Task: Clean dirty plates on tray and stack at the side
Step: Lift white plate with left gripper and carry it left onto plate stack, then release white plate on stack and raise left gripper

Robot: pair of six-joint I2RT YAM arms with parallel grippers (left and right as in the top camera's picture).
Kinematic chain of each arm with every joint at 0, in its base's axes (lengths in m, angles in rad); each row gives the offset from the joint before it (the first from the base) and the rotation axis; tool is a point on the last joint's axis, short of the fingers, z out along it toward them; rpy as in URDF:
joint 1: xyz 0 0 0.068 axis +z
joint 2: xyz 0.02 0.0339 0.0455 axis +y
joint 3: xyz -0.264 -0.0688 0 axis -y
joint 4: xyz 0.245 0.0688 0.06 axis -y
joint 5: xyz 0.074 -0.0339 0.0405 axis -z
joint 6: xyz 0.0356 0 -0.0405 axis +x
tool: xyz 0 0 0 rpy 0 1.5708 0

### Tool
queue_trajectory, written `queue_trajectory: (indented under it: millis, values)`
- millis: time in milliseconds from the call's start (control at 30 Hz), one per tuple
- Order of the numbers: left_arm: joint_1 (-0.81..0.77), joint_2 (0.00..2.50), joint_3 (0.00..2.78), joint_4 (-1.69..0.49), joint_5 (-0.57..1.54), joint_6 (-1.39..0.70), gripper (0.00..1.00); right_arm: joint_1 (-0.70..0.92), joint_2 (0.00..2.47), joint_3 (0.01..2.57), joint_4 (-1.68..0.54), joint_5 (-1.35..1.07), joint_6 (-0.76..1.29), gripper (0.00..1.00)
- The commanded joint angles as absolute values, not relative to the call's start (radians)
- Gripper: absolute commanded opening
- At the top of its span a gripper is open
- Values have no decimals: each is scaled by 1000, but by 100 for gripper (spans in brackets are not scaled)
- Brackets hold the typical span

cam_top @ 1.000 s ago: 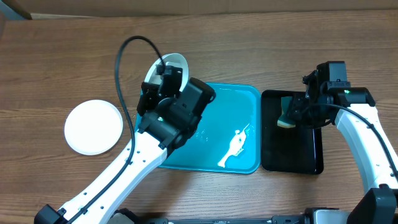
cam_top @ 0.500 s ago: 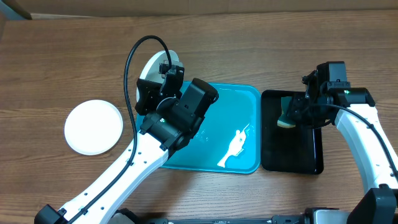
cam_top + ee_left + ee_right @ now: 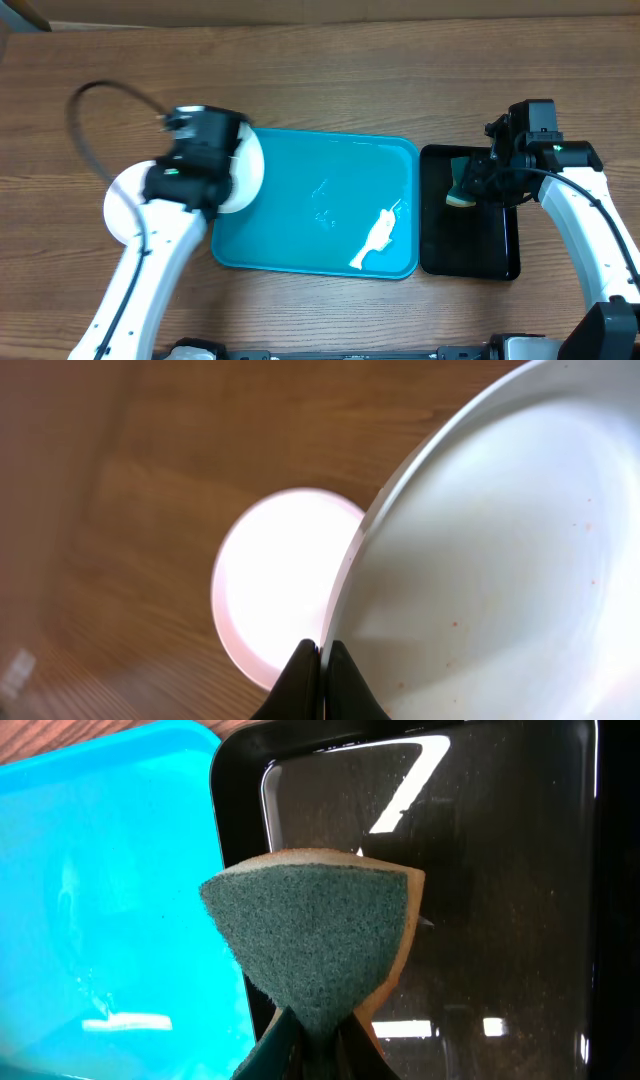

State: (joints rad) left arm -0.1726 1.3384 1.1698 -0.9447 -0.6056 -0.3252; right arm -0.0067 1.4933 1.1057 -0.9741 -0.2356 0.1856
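I should next move my left gripper down and left in the overhead view to the other white plate (image 3: 123,203) (image 3: 283,575), lower my plate onto it for stacking and release.
My left gripper (image 3: 222,170) is shut on the rim of a white plate (image 3: 246,172) and holds it tilted over the left edge of the turquoise tray (image 3: 300,250). In the left wrist view the held plate (image 3: 500,550) fills the right side with faint orange specks, my fingertips (image 3: 323,653) pinching its edge. Another white plate (image 3: 122,205) lies on the table to the left, partly under my arm; it also shows in the left wrist view (image 3: 275,590). My right gripper (image 3: 470,185) is shut on a green sponge (image 3: 320,940) above the black tray (image 3: 490,255).
A white smear (image 3: 377,238) lies on the turquoise tray's right part. The black tray (image 3: 480,840) stands right of the turquoise tray (image 3: 100,870). Brown wooden table (image 3: 400,90) all round. No pale yellow-green plate shows.
My left arm has swung left with the plate, from over the tray's back left corner to its left edge, nearer the plate on the table. The right arm has not moved.
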Motion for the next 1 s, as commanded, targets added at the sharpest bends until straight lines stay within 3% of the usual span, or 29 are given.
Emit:
queue_trajectory:
  millis: [0,200,367,967]
  values:
    - [-9,1302,1174,-947,-358,-375,4,-9,1487,1106,-973,-236,174,8]
    - [249,1356,1173,-965,-229,-375,4,-9,1487,1106,-975,-236,174,8]
    - [360,1436,1173,-954,-212,-374,4,-9,1487,1106,-975,-236,174,8]
    - [401,1582,1173,-922,-349,-375,4,-9,1487,1106,-975,-236,174,9]
